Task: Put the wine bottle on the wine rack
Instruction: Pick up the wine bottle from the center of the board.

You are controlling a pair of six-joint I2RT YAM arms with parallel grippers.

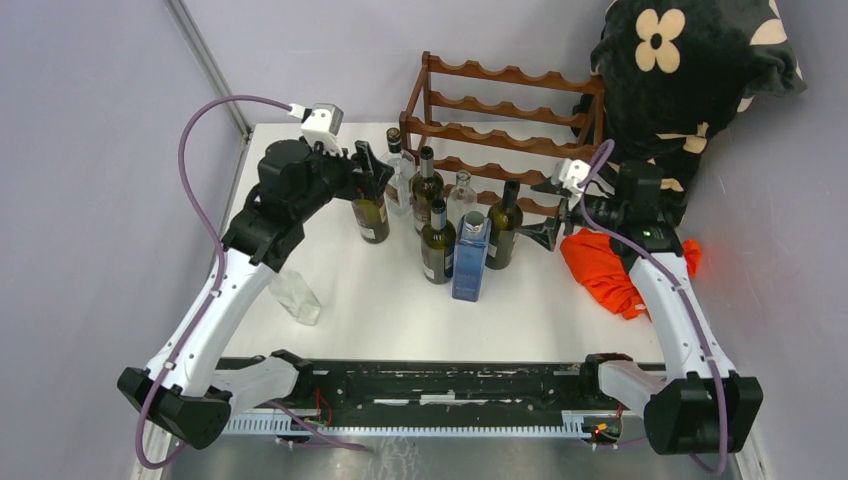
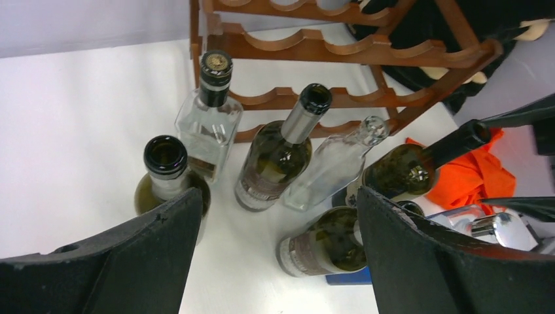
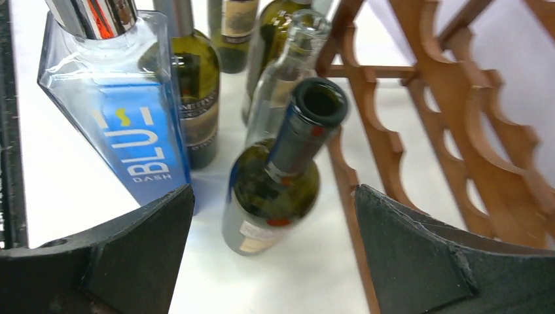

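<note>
The dark green bottle's neck stands to the left in the top view, ahead between the open fingers of my right gripper. Next I will move my right gripper that way to close on it.
The reddish-brown wine rack stands at the back of the table, with no bottle showing on it; it also shows in the right wrist view. Several wine bottles stand upright in a cluster in front of it. My right gripper is open just right of a dark green wine bottle. In the right wrist view that bottle stands ahead between the open gripper's fingers, untouched. My left gripper is open above the leftmost green bottle. In the left wrist view that bottle is by the left finger of the gripper.
A blue square bottle, two clear bottles and more green ones crowd the middle. A clear glass bottle lies at front left. An orange cloth lies at right. A black floral cushion sits by the rack.
</note>
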